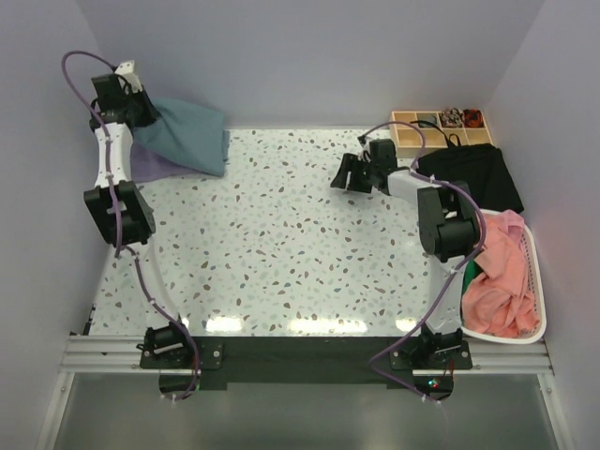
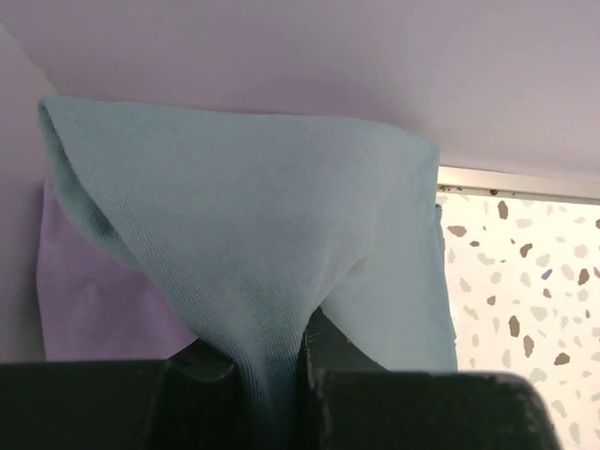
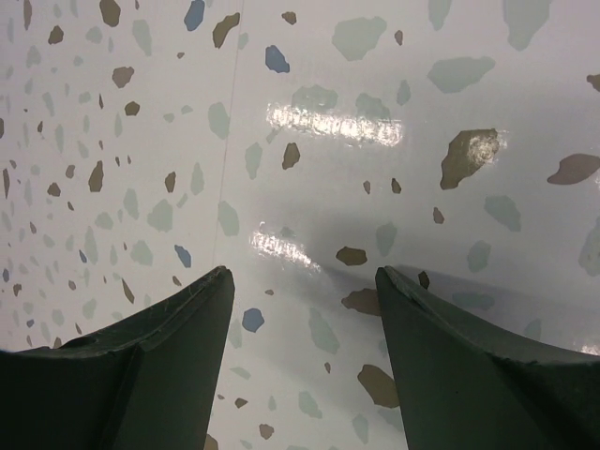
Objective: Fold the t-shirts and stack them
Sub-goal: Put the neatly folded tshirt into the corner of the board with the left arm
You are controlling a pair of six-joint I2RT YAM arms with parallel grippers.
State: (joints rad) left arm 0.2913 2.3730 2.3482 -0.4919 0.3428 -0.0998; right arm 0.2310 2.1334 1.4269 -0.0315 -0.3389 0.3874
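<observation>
My left gripper lowers the blue t-shirt's corner back over the lavender t-shirt's uncovered edge next. It then releases there, as that edge lies below it and back toward the base.
In the far left corner, a folded slate-blue t-shirt lies partly over a lavender-purple t-shirt. My left gripper is raised at that corner, shut on a pinch of the blue cloth. In the left wrist view the blue t-shirt hangs as a cone from between the fingers of the left gripper, and the lavender t-shirt lies behind it on the left. My right gripper hovers over the table's back right part. In its wrist view the right gripper is open, with only speckled tabletop between its fingers.
A white basket at the right edge holds salmon-pink t-shirts and a bit of green cloth. A black cloth lies behind it, next to a wooden compartment tray at the back right. Walls close in the back and both sides.
</observation>
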